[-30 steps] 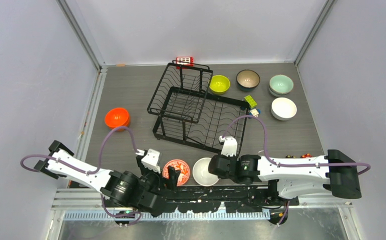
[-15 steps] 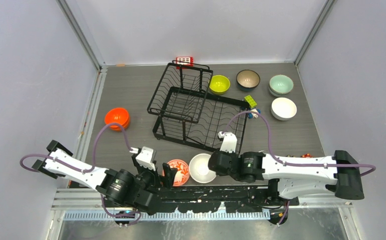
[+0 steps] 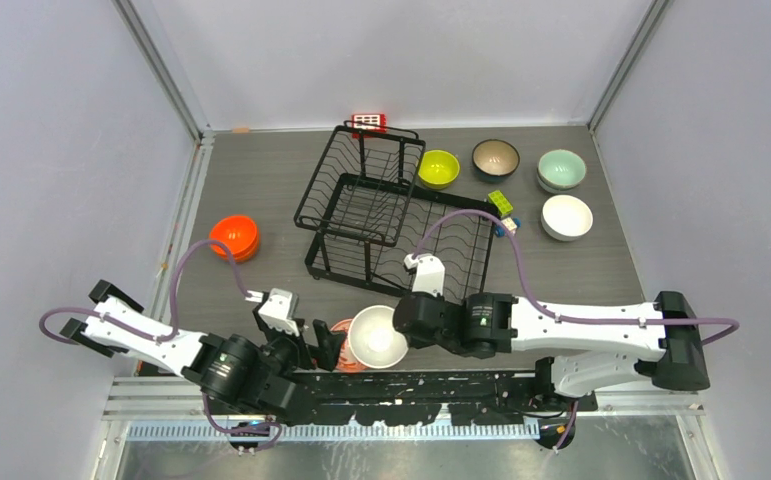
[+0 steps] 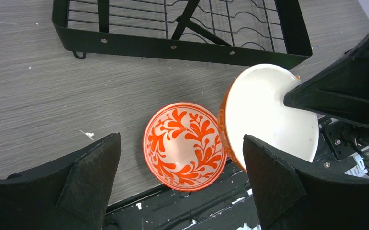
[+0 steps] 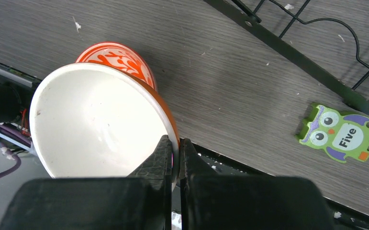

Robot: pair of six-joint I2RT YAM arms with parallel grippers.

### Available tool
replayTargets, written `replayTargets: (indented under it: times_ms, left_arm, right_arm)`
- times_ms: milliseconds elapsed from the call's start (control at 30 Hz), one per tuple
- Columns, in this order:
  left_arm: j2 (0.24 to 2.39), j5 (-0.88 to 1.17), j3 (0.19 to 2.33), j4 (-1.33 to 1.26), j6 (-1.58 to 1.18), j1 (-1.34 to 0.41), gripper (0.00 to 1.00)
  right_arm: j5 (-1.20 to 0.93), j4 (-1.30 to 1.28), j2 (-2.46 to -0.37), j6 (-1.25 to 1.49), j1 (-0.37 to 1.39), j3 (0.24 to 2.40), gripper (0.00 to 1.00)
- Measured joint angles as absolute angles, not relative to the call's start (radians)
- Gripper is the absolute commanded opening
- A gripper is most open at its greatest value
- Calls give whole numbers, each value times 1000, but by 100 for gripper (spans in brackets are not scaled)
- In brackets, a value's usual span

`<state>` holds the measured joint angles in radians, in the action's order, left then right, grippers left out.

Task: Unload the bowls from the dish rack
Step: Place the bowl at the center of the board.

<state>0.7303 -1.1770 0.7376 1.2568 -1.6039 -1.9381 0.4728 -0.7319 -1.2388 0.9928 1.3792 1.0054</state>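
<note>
My right gripper goes to the right in the top view next, as its bowl overlaps the floral bowl, then lowers its bowl onto the table to release it.
The black wire dish rack [image 3: 391, 215] stands mid-table, and I see no bowl in it. My right gripper [image 5: 174, 153] is shut on the rim of a bowl that is white inside and orange outside [image 5: 96, 124]. It holds that bowl tilted near the table's front edge [image 3: 378, 336]. The bowl partly overlaps the red floral bowl [image 4: 184, 146], which rests on the table beside it. My left gripper [image 4: 180, 143] hangs open above the floral bowl, its fingers either side of it and touching nothing. Further bowls sit on the table: orange [image 3: 234, 236], lime green [image 3: 439, 168], dark brown [image 3: 496, 157], pale mint [image 3: 561, 169], white [image 3: 567, 216].
A small red gridded block [image 3: 368, 122] lies behind the rack. A green block [image 3: 501, 202] sits at its right corner. A green owl figure marked "Five" [image 5: 340, 134] lies in front of the rack. The black base rail [image 4: 220, 211] runs along the near table edge.
My right gripper has carried the white-and-orange bowl leftward along the front edge until it overlaps the floral bowl. The left arm has shifted slightly left, still open.
</note>
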Motion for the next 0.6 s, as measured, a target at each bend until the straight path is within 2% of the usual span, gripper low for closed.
replayTargets:
  times_ms: [300, 600]
  left_arm:
    - [705, -1176, 726, 1304, -1662, -1938, 100]
    - [719, -1177, 715, 1324, -1667, -1938, 100]
  right_arm:
    - [511, -750, -1115, 1022, 1379, 921, 1]
    - [502, -741, -1078, 1077, 1348, 710, 1]
